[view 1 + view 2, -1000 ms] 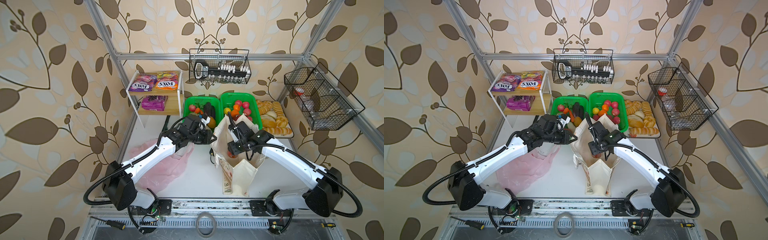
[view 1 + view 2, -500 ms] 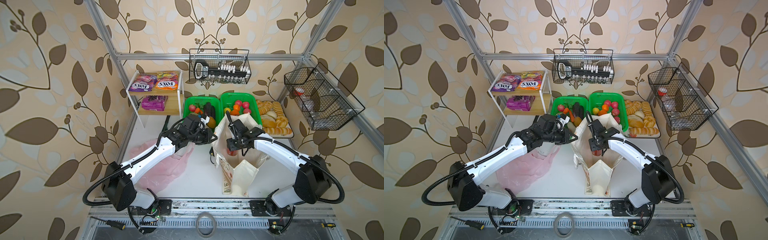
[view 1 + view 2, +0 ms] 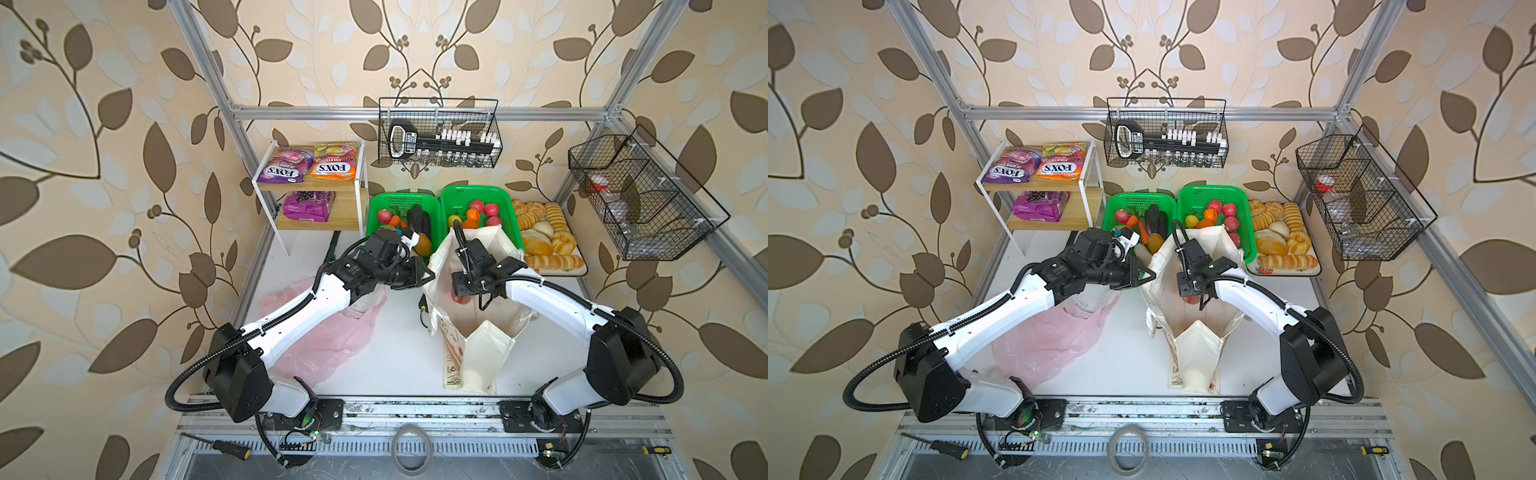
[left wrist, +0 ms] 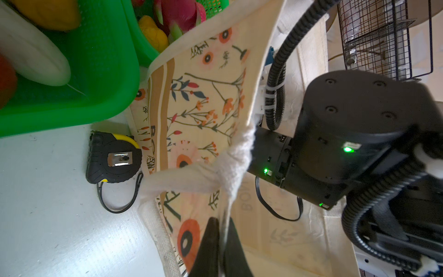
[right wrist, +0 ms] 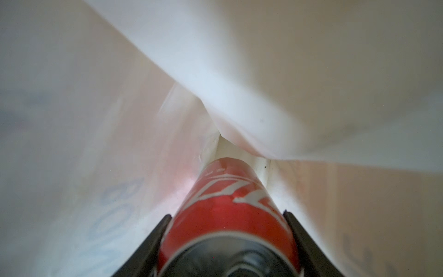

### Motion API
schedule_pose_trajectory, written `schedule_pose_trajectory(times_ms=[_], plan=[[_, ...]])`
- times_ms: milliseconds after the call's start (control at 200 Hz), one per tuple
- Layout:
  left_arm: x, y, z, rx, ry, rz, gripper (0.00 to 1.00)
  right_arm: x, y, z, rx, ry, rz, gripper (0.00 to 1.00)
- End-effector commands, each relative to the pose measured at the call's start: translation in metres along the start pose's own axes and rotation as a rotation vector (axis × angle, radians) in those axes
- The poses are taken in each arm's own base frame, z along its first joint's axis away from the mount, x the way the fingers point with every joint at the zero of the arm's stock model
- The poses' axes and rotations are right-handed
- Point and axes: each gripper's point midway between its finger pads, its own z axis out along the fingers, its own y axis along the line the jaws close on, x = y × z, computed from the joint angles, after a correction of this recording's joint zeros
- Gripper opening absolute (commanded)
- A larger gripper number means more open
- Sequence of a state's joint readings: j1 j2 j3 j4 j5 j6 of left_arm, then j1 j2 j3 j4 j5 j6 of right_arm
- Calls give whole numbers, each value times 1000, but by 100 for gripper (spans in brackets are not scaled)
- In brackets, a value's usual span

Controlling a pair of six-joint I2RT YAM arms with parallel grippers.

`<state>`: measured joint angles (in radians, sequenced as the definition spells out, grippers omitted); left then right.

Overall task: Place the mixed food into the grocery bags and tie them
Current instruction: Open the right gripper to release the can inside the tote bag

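I should lower my right gripper next and release the red soda can (image 3: 459, 297) on the tote's bottom, bare past the can's end.
The cream floral tote (image 3: 478, 345) (image 3: 1192, 353) stands open in the middle of the table. My left gripper (image 4: 221, 230) (image 3: 430, 275) (image 3: 1151, 274) is shut on the tote's thin upper rim (image 4: 237, 153) at its left side. My right gripper (image 5: 227, 215) reaches down inside the tote, shut on a red soda can (image 5: 230, 203) (image 3: 459, 297) (image 3: 1190, 298). The pink plastic bag (image 3: 328, 340) (image 3: 1042, 345) lies flat under the left arm. FOX'S pouches (image 3: 336, 166) and a purple packet (image 3: 308, 206) lie on the shelf. A dragon fruit (image 4: 182, 12) and a lemon (image 4: 153, 33) sit in a green basket (image 3: 505, 208).
A black-and-yellow tape measure (image 4: 112, 157) lies beside the tote's base. A second green basket (image 3: 401, 199) holds vegetables. A tray of bread (image 3: 544, 241) stands at the back right. Wire baskets (image 3: 438, 133) (image 3: 640, 195) hang on the frame. The white shelf (image 3: 316, 187) stands at the back left.
The right arm has swung its elbow inward and pushed the can deeper into the tote. The left gripper has tightened on the tote's rim and has hardly moved.
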<state>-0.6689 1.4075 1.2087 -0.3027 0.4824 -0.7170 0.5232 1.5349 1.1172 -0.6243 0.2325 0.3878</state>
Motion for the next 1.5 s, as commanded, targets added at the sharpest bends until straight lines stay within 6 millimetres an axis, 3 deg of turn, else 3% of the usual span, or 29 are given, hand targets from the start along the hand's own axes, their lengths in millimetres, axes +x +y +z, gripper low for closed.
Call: schedule_pose_trajectory(times_ms=[0, 455, 595, 760, 855, 1035, 1285, 1460, 1495], plan=[[-8, -39, -19, 107, -37, 55, 8, -3, -5, 13, 24, -19, 41, 33], [-8, -39, -19, 109, -34, 57, 9, 14, -3, 28, 11, 39, 21, 38], [-9, -41, -20, 111, -36, 59, 16, 17, -3, 28, 6, 45, 20, 43], [-9, -40, -20, 106, -37, 61, 32, 4, 3, 13, -38, 16, 17, 57], [-9, -41, -20, 107, -37, 62, 36, -5, 6, 2, -63, -5, 18, 67], [-9, -40, -19, 105, -31, 59, 37, -17, 8, -18, -92, -45, 22, 78], [-9, -39, -17, 103, -28, 56, 36, -28, 11, -44, -127, -80, 19, 85], [-10, -38, -17, 98, -32, 55, 36, -39, 15, -75, -169, -133, 9, 87], [-10, -38, -17, 98, -32, 55, 35, -49, 16, -88, -185, -168, 14, 87]])
